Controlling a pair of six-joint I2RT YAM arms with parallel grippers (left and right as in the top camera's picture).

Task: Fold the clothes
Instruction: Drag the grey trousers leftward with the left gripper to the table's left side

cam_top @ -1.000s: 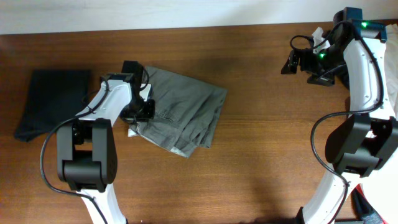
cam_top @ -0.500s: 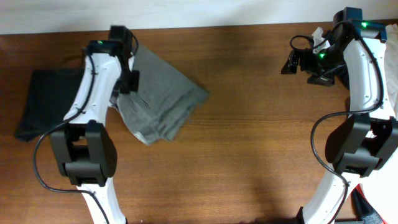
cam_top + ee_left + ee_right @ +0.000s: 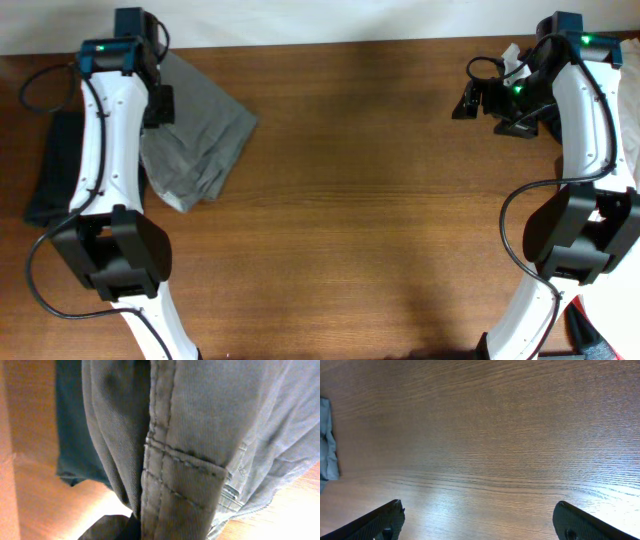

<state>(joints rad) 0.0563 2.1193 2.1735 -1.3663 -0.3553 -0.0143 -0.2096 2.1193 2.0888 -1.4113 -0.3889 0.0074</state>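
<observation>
The left gripper should carry the trousers [image 3: 200, 140] to the left in the overhead view and release them on top of the black garment [image 3: 50, 175], since that garment lies flat there.
The folded grey-khaki trousers [image 3: 200, 140] lie at the far left of the table, their left edge lifted against the arm. My left gripper [image 3: 158, 104] is shut on that edge. In the left wrist view the trousers [image 3: 200, 425] fill the frame, with a stitched seam running down into the dark fingers [image 3: 107, 530]. A black garment [image 3: 50, 175] lies flat further left, partly under the arm, and shows as dark cloth [image 3: 72, 435] behind the trousers. My right gripper [image 3: 468, 100] hangs open over bare wood at the far right, holding nothing [image 3: 477, 510].
More clothes, white and dark [image 3: 516, 58], are piled behind the right arm at the table's back right corner. Something red [image 3: 600, 345] shows at the bottom right. A grey scrap of cloth [image 3: 327, 440] sits at the left edge of the right wrist view.
My left arm has swung back and left, dragging the trousers from left of centre towards the black garment. The right arm has not moved.
</observation>
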